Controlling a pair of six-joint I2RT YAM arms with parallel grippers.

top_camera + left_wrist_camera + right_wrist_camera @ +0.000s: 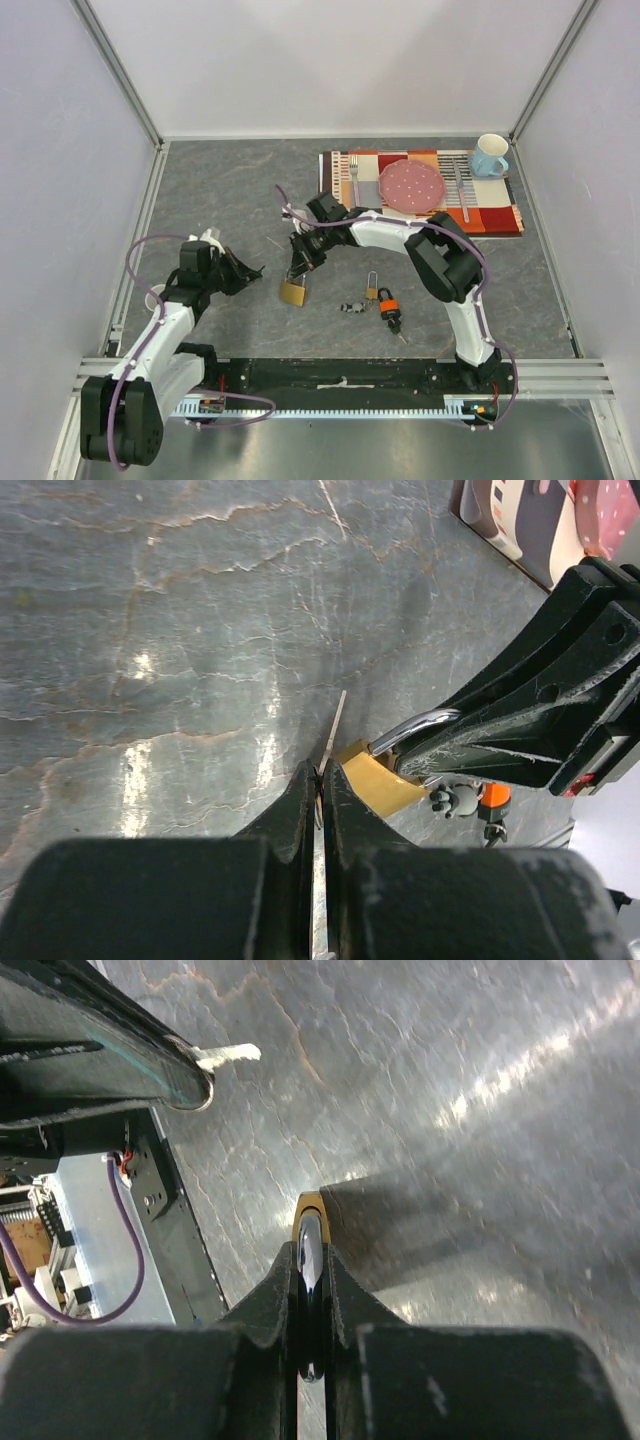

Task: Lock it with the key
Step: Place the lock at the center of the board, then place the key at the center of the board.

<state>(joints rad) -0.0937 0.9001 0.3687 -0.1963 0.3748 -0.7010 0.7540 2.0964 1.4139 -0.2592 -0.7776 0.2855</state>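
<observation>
My left gripper moves down and slightly back next to free the key, as the tabletop [256, 289] [254, 750] beside the padlock lies bare below the gripper.
A brass padlock [293, 292] hangs just above the table by its steel shackle [415, 727], and my right gripper [298, 268] is shut on that shackle. In the right wrist view the shackle [310, 1250] sits between the fingers with the brass body [308, 1205] beyond them. My left gripper [252, 270] is shut on a thin silver key [335, 730]. The blade sticks out past its fingertips, and its tip is close to the left of the padlock body [375, 780]. In the right wrist view the key tip [230, 1055] pokes out of the left gripper at the upper left.
An orange padlock [389, 305], a small brass padlock [371, 290] and a bunch of keys [352, 307] lie right of the held lock. At the back right, a striped placemat [500, 215] carries a pink plate [411, 186], cutlery and a blue mug [489, 155].
</observation>
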